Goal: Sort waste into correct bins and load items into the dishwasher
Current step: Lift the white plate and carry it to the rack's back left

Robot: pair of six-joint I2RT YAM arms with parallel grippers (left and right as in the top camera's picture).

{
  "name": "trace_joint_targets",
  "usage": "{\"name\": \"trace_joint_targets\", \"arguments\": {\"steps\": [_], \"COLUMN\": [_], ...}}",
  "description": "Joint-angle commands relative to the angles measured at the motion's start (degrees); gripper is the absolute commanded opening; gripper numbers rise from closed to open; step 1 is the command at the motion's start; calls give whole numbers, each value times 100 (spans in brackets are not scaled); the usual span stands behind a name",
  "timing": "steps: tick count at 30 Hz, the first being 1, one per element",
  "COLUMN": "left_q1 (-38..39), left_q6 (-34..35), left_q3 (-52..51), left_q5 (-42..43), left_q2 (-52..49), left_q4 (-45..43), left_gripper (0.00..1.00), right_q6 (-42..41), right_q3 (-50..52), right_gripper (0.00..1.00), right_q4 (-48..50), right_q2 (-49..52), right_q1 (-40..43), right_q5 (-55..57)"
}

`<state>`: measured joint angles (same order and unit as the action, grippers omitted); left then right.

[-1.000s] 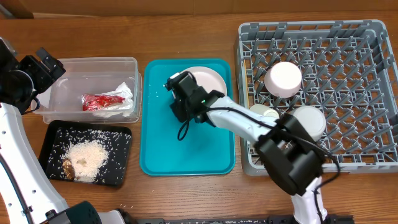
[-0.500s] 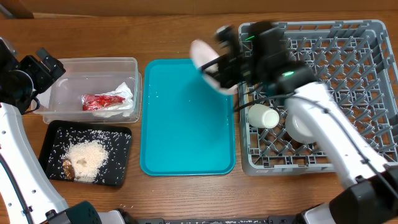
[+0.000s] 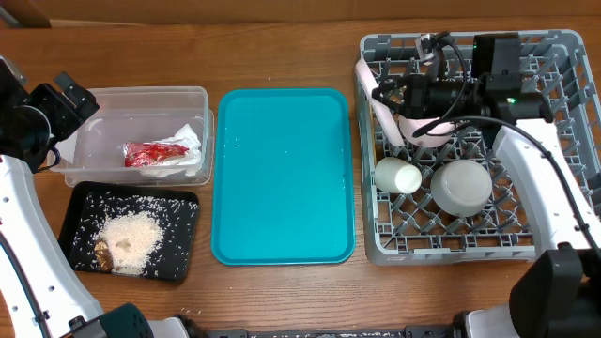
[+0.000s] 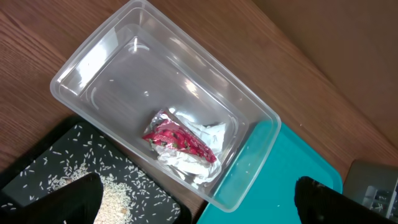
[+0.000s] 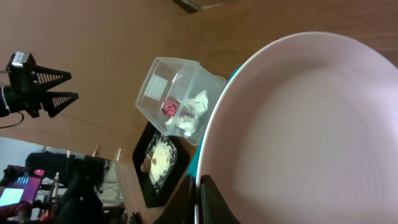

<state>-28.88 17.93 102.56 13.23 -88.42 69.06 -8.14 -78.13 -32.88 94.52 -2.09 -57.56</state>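
Observation:
The right gripper lowers the still-raised plate on edge into the rack's slots by the teal tray next and releases the plate's rim.
The pale-pink plate [image 3: 380, 103] stands tilted on edge over the back left of the grey dishwasher rack [image 3: 554, 141], and my right gripper [image 3: 406, 96] is shut on its rim. In the right wrist view the plate [image 5: 298, 124] fills the right half of the frame, with the gripper [image 5: 198, 199] pinching its edge. A white cup [image 3: 397, 176] and a white bowl [image 3: 462, 186] rest in the rack. The clear tub [image 3: 103, 103] holds the red wrapper [image 3: 155, 152] and the napkin [image 3: 191, 145]. Rice [image 3: 131, 237] and a brown lump [image 3: 101, 253] lie in the black tray [image 3: 183, 263]. My left gripper [image 3: 70, 99] hangs open above the tub [image 4: 93, 62].
The teal tray [image 3: 282, 178] lies between the bins and the rack with nothing on it. Bare wooden table [image 3: 282, 300] runs along the front edge. In the left wrist view the wrapper [image 4: 177, 138] lies on the napkin [image 4: 202, 165], with the black tray [image 4: 37, 168] beside the tub.
My right arm lifted the plate off the teal tray and swung it right, over the rack, turning it on edge. The left arm has not moved.

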Motion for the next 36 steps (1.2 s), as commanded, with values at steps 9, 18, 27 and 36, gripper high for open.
{"name": "trace_joint_targets", "arguments": {"steps": [9, 18, 27, 36], "left_q1": [2, 7, 2, 2], "left_q6": [50, 50, 50, 50], "left_q3": [33, 33, 33, 33], "left_q5": [26, 26, 24, 26], "left_q2": [-7, -7, -7, -7], "left_q4": [-2, -2, -2, -2], "left_gripper": [100, 100, 100, 100], "right_q6": [-1768, -1912, -1912, -2135], "right_q3": [916, 949, 949, 938], "right_gripper": [4, 5, 63, 70], "right_q4": [1429, 1727, 1932, 2603], "right_q2": [11, 11, 11, 9], "right_q1": [24, 39, 343, 866], "right_q5": [831, 1405, 1405, -129]}}
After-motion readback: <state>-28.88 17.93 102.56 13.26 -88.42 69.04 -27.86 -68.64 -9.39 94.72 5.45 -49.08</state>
